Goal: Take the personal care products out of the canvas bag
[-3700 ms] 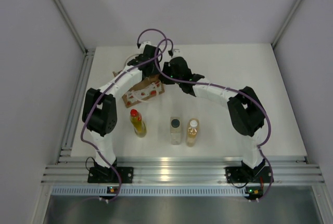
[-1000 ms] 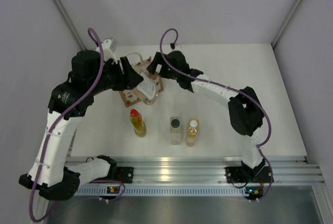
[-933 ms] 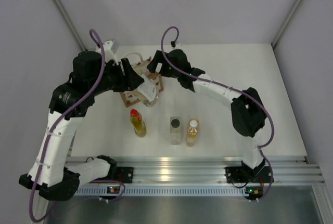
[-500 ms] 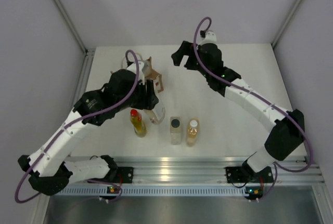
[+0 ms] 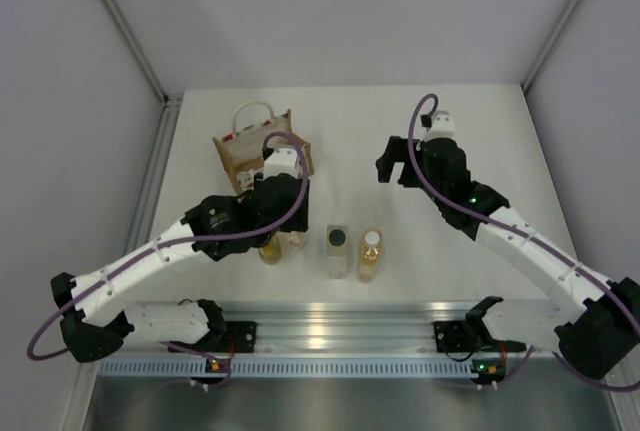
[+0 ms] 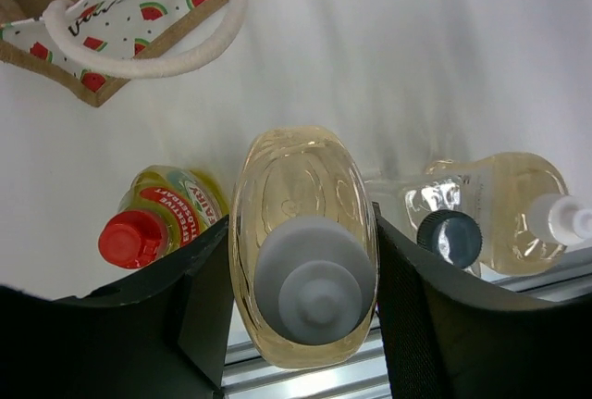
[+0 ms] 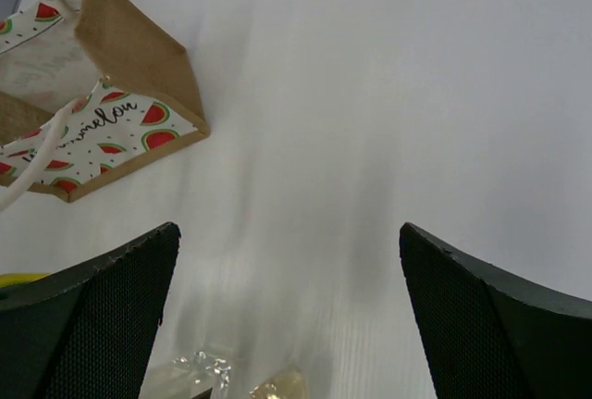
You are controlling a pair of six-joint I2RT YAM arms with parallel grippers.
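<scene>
I will next lower my left gripper into the free gap between the red-capped bottle (image 6: 139, 232) and the dark-capped one, until the bottle it holds stands on the tabletop.
My left gripper (image 6: 303, 299) is shut on a white-capped bottle (image 6: 305, 186) of amber liquid, gripping its sides and holding it upright. It hangs between the red-capped bottle (image 6: 139, 232) and the squarish dark-capped bottle (image 6: 449, 237). A second white-capped bottle (image 6: 518, 200) stands beyond the dark-capped one. From above, the left gripper (image 5: 288, 233) covers most of the held bottle in the front row, beside the dark-capped bottle (image 5: 338, 249) and the white-capped one (image 5: 370, 254). The canvas bag (image 5: 260, 143) stands behind. My right gripper (image 7: 291, 316) is open and holds nothing, right of the bag (image 7: 102, 112).
The white table (image 5: 470, 131) ends at an aluminium rail (image 5: 330, 326) just in front of the bottle row. Grey walls close in the left, back and right sides. The bag's white handle (image 6: 157, 61) loops toward the row.
My left arm has carried the white-capped bottle from the bag down to the front row. The right gripper has left the bag and drawn back to the right. The bag stands upright now.
</scene>
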